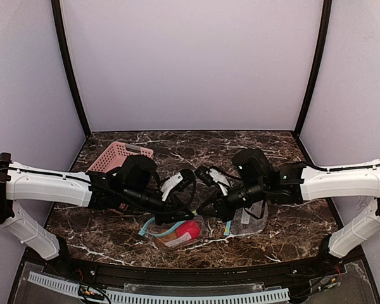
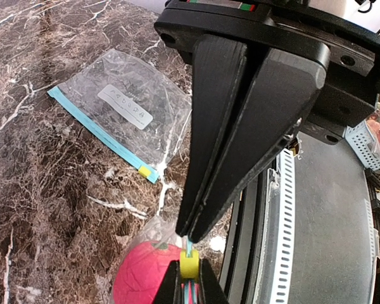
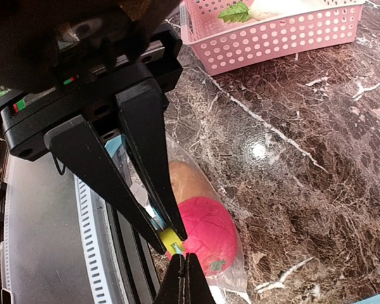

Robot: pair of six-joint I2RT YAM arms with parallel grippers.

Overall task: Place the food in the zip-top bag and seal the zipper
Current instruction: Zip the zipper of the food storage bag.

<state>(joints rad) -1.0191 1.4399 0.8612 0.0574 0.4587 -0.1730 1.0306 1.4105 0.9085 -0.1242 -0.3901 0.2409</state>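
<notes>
Next, my left gripper slides along the teal zipper strip to its other end. Then it goes outward and down to release, since bare tabletop lies there.
The zip-top bag lies at the near middle of the table. Inside it sit a red-pink ball and a brown-orange bun. My left gripper is shut on the bag's yellow zipper slider. My right gripper is shut on the end of the teal zipper strip, tip to tip with the left one. A green leafy sprig and a whitish piece lie in the pink basket.
A second zip-top bag, flat and holding no food, lies just right of the filled one, its teal strip and yellow slider towards the filled bag. The pink basket stands at the back left. The table's near edge has a perforated metal rail.
</notes>
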